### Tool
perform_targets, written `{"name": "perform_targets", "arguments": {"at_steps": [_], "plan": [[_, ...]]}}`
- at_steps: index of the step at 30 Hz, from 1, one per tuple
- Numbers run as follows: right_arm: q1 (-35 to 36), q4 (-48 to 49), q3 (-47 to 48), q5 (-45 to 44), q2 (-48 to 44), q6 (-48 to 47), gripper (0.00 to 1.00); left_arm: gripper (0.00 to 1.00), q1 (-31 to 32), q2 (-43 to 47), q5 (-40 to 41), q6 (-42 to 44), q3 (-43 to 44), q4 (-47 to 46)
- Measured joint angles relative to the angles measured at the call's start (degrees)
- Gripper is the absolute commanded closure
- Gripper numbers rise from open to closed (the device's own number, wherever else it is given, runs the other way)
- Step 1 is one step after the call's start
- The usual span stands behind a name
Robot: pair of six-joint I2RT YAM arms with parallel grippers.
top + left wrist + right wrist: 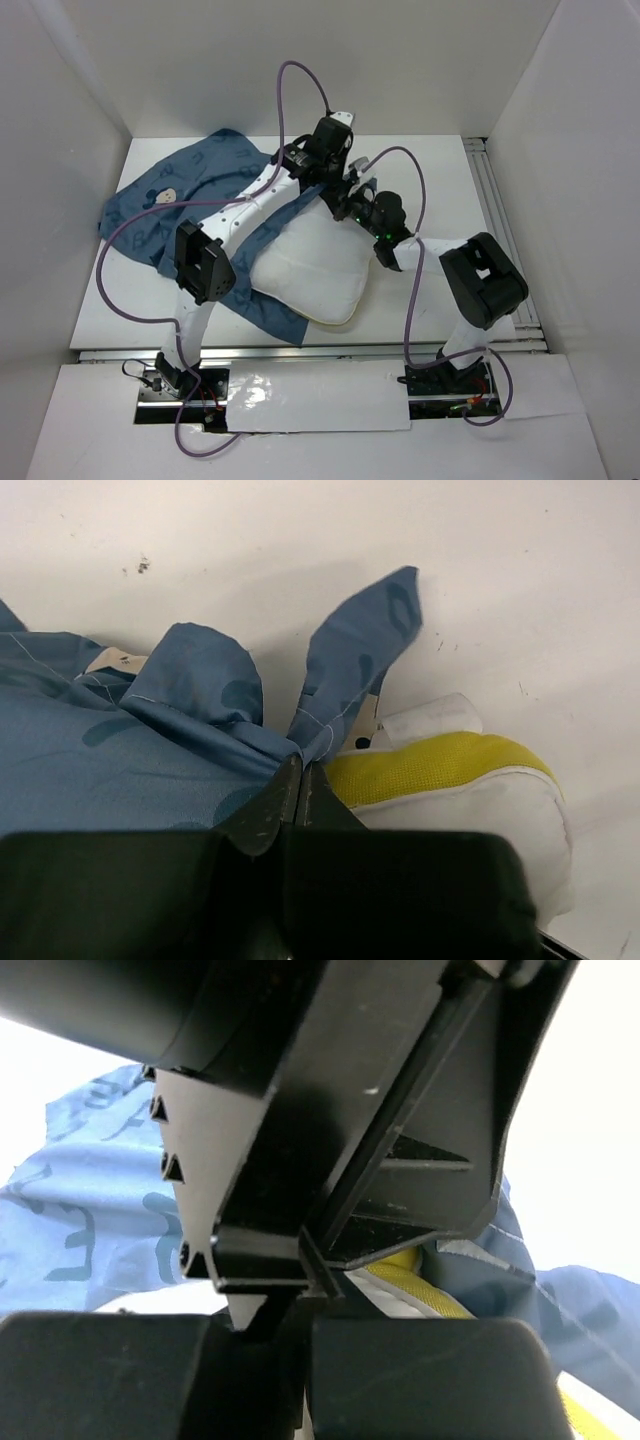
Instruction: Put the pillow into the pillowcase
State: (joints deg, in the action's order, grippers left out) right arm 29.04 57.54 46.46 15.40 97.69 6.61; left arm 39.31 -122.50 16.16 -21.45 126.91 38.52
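I need to ease my left gripper slightly back over the pillow's far corner next and let go of the pillowcase fold, because the white pillow lies back from my left gripper's closed fingers.
The white pillow [310, 270] lies mid-table, partly on the dusty-blue printed pillowcase [190, 195], which spreads to the left. My left gripper [325, 168] is at the pillow's far corner. In the left wrist view it [298, 767] is shut on a fold of the pillowcase [150, 750], right beside the pillow's yellow band [440, 765]. My right gripper [347, 197] sits just beside it at the same corner. In the right wrist view its jaws [305, 1305] are closed together by the pillow's yellow-banded edge [415, 1285]. The left gripper's black body blocks most of that view.
White enclosure walls stand close on the left, back and right. A metal rail [500, 230] runs along the table's right side. Purple cables [415, 250] loop over both arms. The pillowcase's near corner [285, 325] reaches almost to the front edge.
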Motion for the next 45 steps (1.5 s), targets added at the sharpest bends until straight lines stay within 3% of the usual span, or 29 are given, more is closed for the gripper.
{"name": "perform_targets", "arguments": {"at_steps": [3,4,8,11,13,16,18,19,22,28,32,37,40,42,45], "plan": [[0.11,-2.16,-0.02,-1.97,0.07,0.74,0.66,0.99,-0.31,0.00,-1.68,-1.18,-1.73,-1.20],[0.15,-3.43,-0.04,-2.84,-0.07,1.22,0.46,0.93,-0.28,0.00,-2.27,-1.16,-2.14,-1.25],[0.13,-13.05,0.00,-6.80,-3.13,2.95,0.14,0.91,-0.09,0.00,-5.46,-1.03,-3.28,-0.76],[0.13,-24.17,0.20,-10.93,-8.28,4.42,0.00,0.91,0.33,0.00,-7.78,-1.31,-4.66,-0.85],[0.20,-31.10,0.57,-12.66,-11.85,4.61,0.00,0.77,1.14,-0.35,-8.96,-1.29,-5.33,-0.79],[0.79,-42.97,1.29,-15.56,-17.29,5.70,0.00,0.66,1.99,-1.22,-10.91,-1.60,-5.35,-1.20],[0.98,-51.06,2.16,-19.12,-20.76,7.72,0.00,0.39,2.38,-1.88,-12.07,-1.44,-5.35,-1.33],[1.07,-54.64,2.58,-20.90,-22.34,8.83,0.00,0.20,2.54,-2.19,-12.61,-1.60,-5.35,-1.36],[1.11,-64.22,2.82,-24.37,-27.39,10.84,0.00,0.00,2.99,-2.67,-14.03,-2.69,-5.46,-1.22],[3.67,-75.21,2.60,-23.34,-38.45,11.50,0.00,0.00,3.91,0.81,-13.31,-3.69,-10.64,-0.55],[11.82,-78.01,2.60,-20.72,-41.53,9.92,0.00,0.01,5.77,13.25,-6.05,-8.31,-23.82,1.27],[24.30,-79.82,2.78,-23.23,-37.27,7.45,0.00,0.06,10.08,43.65,4.96,-24.50,-50.53,6.95],[31.21,-80.96,3.41,-27.15,-32.89,6.49,0.00,0.08,11.65,57.81,8.76,-36.28,-61.46,14.43],[34.25,-81.48,4.09,-28.79,-30.36,5.86,0.00,0.08,12.04,63.17,10.40,-43.17,-67.47,19.04],[36.70,-81.79,6.10,-30.14,-26.80,5.18,0.00,0.08,12.37,64.30,10.47,-51.17,-75.63,23.34]]}}
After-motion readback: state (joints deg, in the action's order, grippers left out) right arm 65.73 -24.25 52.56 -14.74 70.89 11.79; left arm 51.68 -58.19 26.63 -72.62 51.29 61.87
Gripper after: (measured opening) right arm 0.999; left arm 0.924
